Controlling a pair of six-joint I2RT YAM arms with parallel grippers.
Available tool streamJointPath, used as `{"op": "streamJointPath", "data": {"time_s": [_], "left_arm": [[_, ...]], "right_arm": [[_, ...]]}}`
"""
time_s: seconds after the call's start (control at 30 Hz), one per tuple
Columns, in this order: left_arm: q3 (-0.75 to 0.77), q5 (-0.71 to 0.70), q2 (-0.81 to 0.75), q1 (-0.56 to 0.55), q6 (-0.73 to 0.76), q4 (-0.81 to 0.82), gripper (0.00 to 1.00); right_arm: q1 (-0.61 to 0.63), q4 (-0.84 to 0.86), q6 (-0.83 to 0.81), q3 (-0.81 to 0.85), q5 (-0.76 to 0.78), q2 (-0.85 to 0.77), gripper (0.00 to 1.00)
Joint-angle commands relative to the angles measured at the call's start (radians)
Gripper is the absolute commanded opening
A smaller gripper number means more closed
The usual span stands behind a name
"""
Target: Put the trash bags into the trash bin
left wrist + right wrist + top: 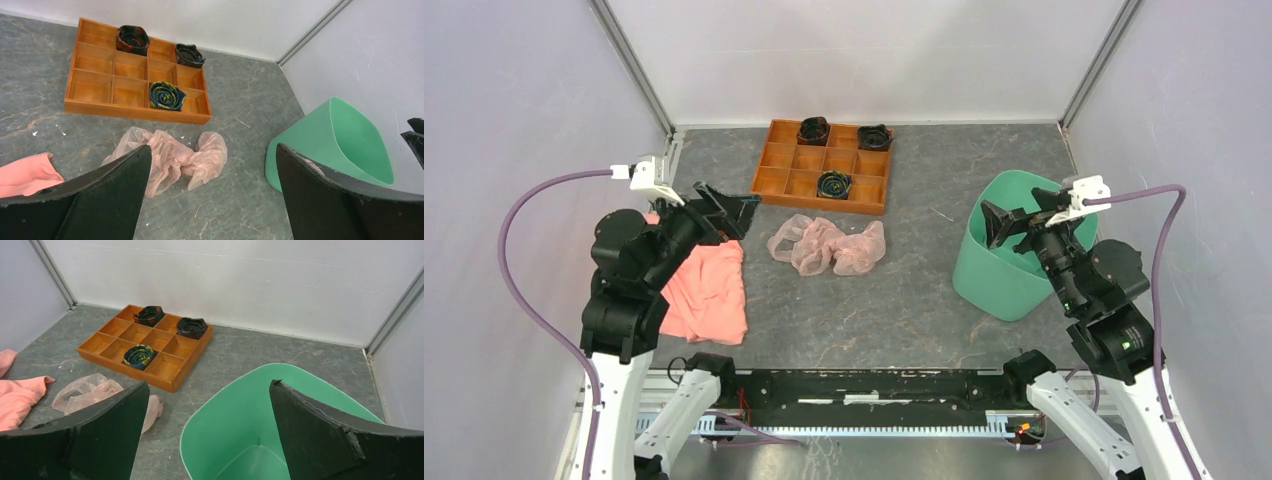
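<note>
The bag's near fold (810,264) is clear of the tray, below my right gripper and to the left in the top view, so my right gripper will swing off the bin (994,270) and down to it.
The crumpled pale-pink translucent trash bag (826,245) lies on the table at centre, in front of the orange tray; it also shows in the left wrist view (172,160) and the right wrist view (87,392). The mint-green trash bin (994,270) stands upright at the right; its inside looks empty in the right wrist view (250,430), and it shows in the left wrist view (335,145). My left gripper (729,212) is open and empty, raised left of the bag. My right gripper (1019,215) is open and empty, over the bin's rim.
An orange compartment tray (779,165) with three rolled dark items sits at the back centre. A salmon-pink cloth (709,290) lies at the left under my left arm. White walls enclose the table on three sides.
</note>
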Motion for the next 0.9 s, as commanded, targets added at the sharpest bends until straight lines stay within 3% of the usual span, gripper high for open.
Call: {"op": "streamJointPath", "data": {"time_s": [0.0,0.2,0.37,0.57,0.7,0.87], "left_arm": [[-0.017,0.062,0.007,0.017,-0.013,0.055,1.00],[-0.055,0.077,0.004,0.024,-0.013,0.067,1.00],[-0.110,0.072,-0.013,0.026,-0.014,0.075,1.00],[-0.189,-0.035,-0.052,0.026,-0.024,0.007,1.00],[-0.228,-0.276,-0.123,0.027,-0.071,-0.073,1.00],[-0.262,-0.403,-0.207,0.028,-0.094,-0.100,1.00]], "right_arm": [[-0.012,0.092,0.033,-0.007,-0.083,0.030,0.98],[-0.012,0.107,0.066,0.021,-0.249,0.142,0.98],[0.078,0.143,0.078,0.017,-0.263,0.222,0.98],[0.408,0.159,0.032,0.047,-0.011,0.372,0.98],[0.633,0.235,-0.017,0.053,0.186,0.547,0.98],[0.682,0.348,0.092,0.078,0.244,0.794,0.98]]}}
